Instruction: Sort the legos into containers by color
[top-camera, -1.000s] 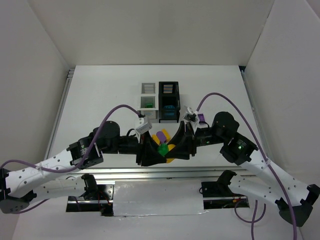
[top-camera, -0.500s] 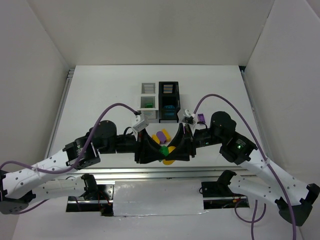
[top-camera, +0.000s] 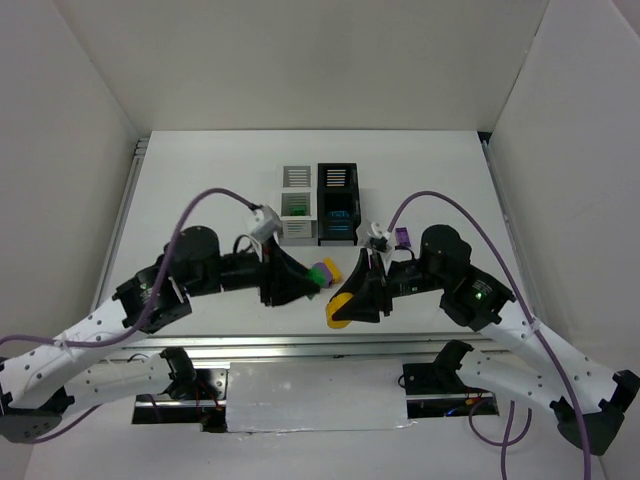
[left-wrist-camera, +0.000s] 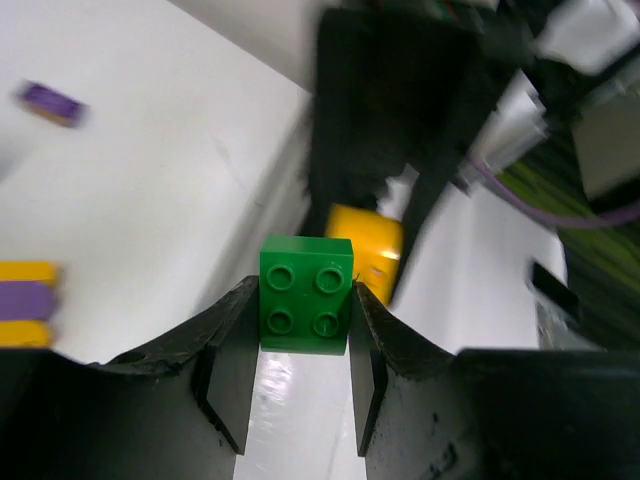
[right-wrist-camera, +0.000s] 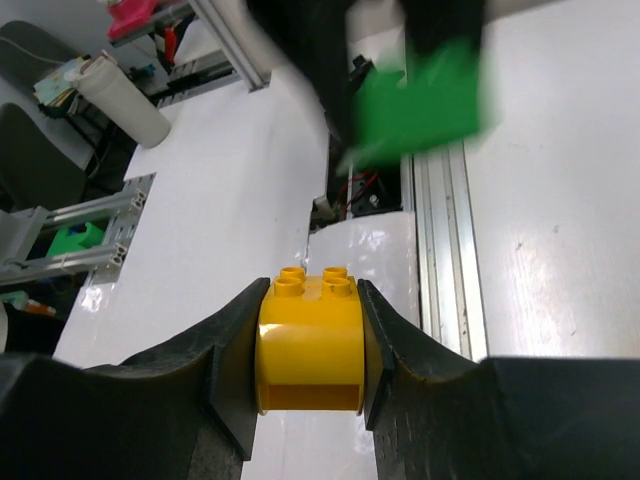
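Observation:
The left gripper moves outward next, turning away from the right gripper, then down over the near white bin (top-camera: 297, 207), since green already shows inside it.
My left gripper (left-wrist-camera: 303, 300) is shut on a green lego (left-wrist-camera: 306, 293); in the top view the left gripper (top-camera: 308, 283) holds the green lego (top-camera: 316, 281) just in front of the containers (top-camera: 297, 230). My right gripper (right-wrist-camera: 310, 340) is shut on a rounded yellow lego (right-wrist-camera: 310, 350); in the top view the right gripper (top-camera: 340, 308) holds the yellow lego (top-camera: 338, 314) near the table's front edge. A purple and yellow lego stack (top-camera: 325, 269) lies between the grippers. A purple lego (top-camera: 402, 237) lies to the right of the bins.
The 2x2 block has a white bin with green inside (top-camera: 297, 207) and a black bin with cyan inside (top-camera: 339, 212) in front, and two more bins behind. A metal rail (top-camera: 300, 345) runs along the table's front edge. White walls enclose the table.
The grippers were together over the pile. My left gripper has drawn back to the left and up with the green lego. My right gripper now holds the yellow lego apart from it.

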